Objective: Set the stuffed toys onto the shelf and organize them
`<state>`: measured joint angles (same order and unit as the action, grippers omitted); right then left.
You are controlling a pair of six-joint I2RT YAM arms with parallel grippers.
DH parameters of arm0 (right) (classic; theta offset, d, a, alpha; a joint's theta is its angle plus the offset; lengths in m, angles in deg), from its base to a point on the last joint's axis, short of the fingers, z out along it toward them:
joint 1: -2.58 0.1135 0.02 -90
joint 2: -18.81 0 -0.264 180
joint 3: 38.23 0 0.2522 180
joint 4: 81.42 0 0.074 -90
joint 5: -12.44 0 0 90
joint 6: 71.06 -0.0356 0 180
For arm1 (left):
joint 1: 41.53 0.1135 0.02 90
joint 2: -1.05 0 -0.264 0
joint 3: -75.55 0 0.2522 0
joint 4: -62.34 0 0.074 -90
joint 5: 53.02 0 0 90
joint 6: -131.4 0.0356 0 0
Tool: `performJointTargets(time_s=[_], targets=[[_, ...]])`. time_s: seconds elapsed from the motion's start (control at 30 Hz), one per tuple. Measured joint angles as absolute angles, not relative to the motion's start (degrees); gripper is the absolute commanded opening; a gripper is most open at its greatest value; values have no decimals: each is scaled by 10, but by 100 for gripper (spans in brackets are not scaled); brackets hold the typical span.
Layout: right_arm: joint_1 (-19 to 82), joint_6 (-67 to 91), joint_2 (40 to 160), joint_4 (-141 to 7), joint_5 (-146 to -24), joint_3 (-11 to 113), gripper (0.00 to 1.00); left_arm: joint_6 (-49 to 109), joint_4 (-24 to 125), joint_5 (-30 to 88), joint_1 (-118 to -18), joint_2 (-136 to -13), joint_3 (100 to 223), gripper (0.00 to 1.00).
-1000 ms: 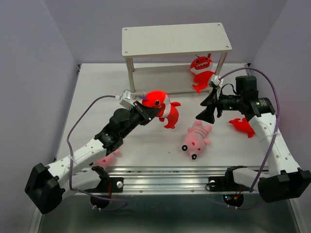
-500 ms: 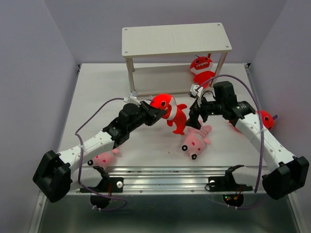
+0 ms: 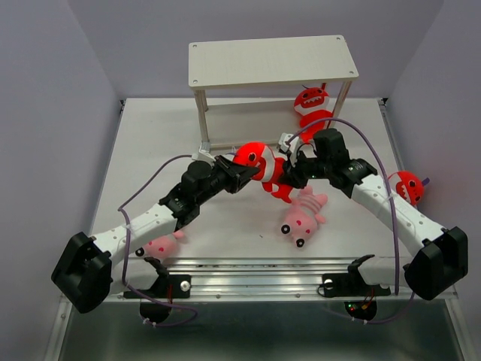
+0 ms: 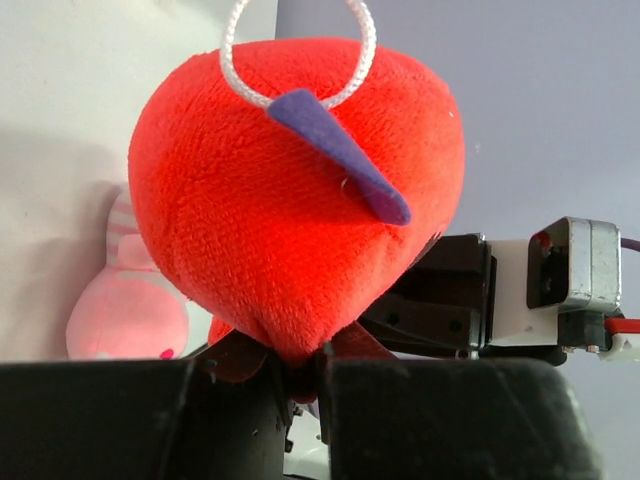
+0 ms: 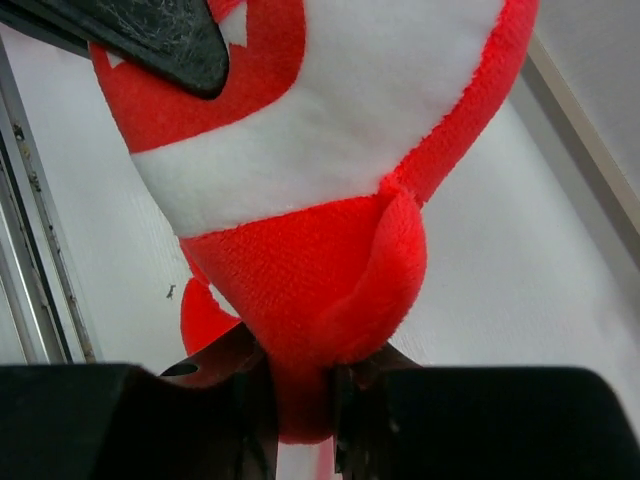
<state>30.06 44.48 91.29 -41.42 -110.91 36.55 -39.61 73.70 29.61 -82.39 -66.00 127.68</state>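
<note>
The robot should next turn the fingers of its right gripper outward, move it over the lower board's bare part (image 3: pixel 276 119) beside the second red toy, which lies outward of it, and let go.
A red stuffed toy (image 3: pixel 261 161) hangs above the table between both arms. My left gripper (image 3: pixel 242 177) is shut on its head end (image 4: pixel 300 190); a pinch of red plush sits between the jaws (image 4: pixel 298 375). My right gripper (image 3: pixel 289 175) is shut on its lower red end (image 5: pixel 310 300), with plush squeezed between its jaws (image 5: pixel 300 400). Behind stands the shelf (image 3: pixel 270 64), with a second red toy (image 3: pixel 312 105) on the right of its lower board. A pink striped toy (image 3: pixel 303 218) lies on the table below the held toy, and shows in the left wrist view (image 4: pixel 125 310).
A third red toy (image 3: pixel 408 186) lies by the right wall beside my right forearm. Another pink toy (image 3: pixel 161 246) is partly hidden under my left forearm near the front rail (image 3: pixel 248 274). The shelf's top board is bare.
My right arm swung left from beside the shelf to the held red toy, and its jaws went from wide open to shut on it. My left arm carried the toy slightly right.
</note>
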Motion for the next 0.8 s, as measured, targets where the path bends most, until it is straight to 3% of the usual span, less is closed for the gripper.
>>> performJointTargets(time_s=[0.07, 0.2, 0.23, 0.33, 0.8], targets=[[301, 442, 913, -422, -1109, 365, 1, -397, 743, 296, -820, -658, 1271, 0], [304, 433, 913, -433, -1103, 365, 1, -380, 742, 295, -810, -639, 1262, 51], [307, 431, 913, -438, -1099, 365, 1, -362, 738, 295, -804, -628, 1259, 71], [308, 418, 913, -452, -1074, 366, 1, -317, 709, 302, -788, -589, 1254, 92], [304, 299, 1052, -587, -784, 395, 1, 8, 436, 476, -767, -254, 1280, 93]])
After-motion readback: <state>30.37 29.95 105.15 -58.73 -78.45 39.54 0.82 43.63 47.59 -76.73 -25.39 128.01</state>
